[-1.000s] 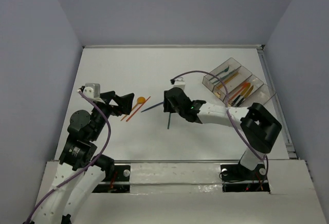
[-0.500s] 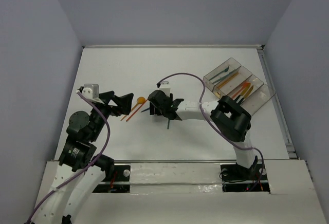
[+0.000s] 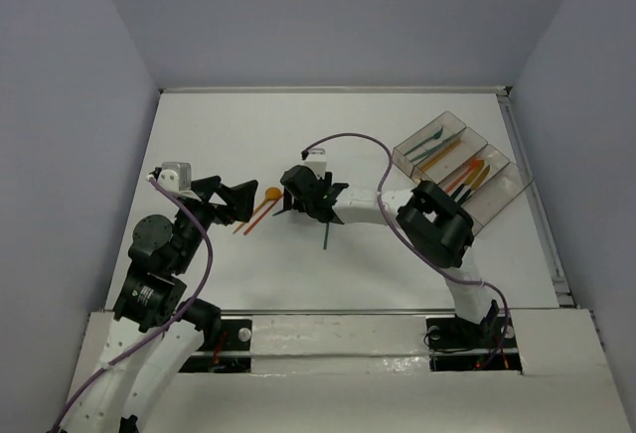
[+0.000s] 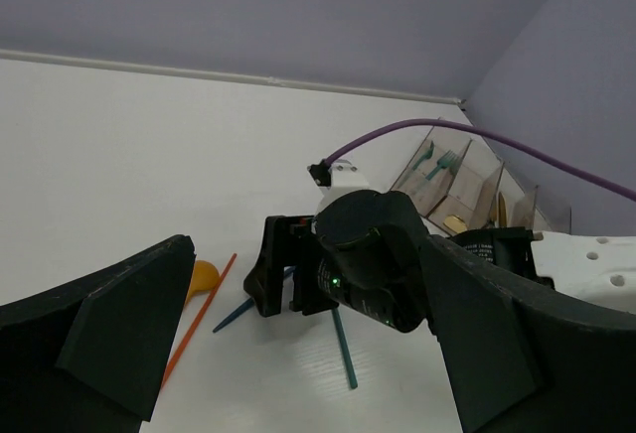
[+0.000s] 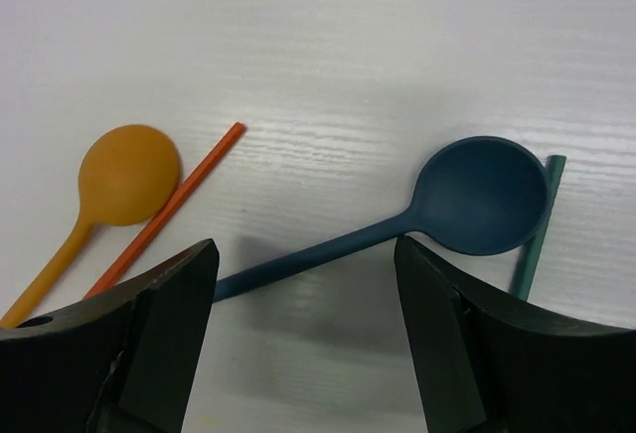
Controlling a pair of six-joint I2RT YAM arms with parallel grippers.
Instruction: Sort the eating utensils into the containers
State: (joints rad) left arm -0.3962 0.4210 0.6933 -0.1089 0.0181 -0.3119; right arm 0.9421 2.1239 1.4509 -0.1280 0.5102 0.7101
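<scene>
The dark blue spoon's handle near the spoon's bowl (image 5: 358, 241) is slanted between the open fingers, so my right gripper will move slightly outward next and close on that handle.
My right gripper (image 3: 298, 195) is open and low over a dark blue spoon (image 5: 477, 195), its jaws either side of the handle (image 5: 328, 249) without holding it. An orange spoon (image 5: 124, 175) and a thin orange-red utensil handle (image 5: 169, 210) lie just left of it. A teal handle (image 5: 532, 249) lies right of the bowl and shows in the top view (image 3: 326, 234). My left gripper (image 3: 234, 200) is open and empty, just left of the orange pieces (image 3: 263, 210). The clear divided containers (image 3: 457, 165) at the far right hold several utensils.
The right arm (image 3: 437, 224) stretches across the table's middle, with a purple cable (image 3: 363, 145) arching above it. In the left wrist view the right gripper (image 4: 288, 274) sits close in front of my left fingers (image 4: 129, 334). Walls enclose the white table (image 3: 248, 125).
My right gripper has swung left from above the teal handle to over the blue spoon, beside the orange pieces. The left arm has not moved.
</scene>
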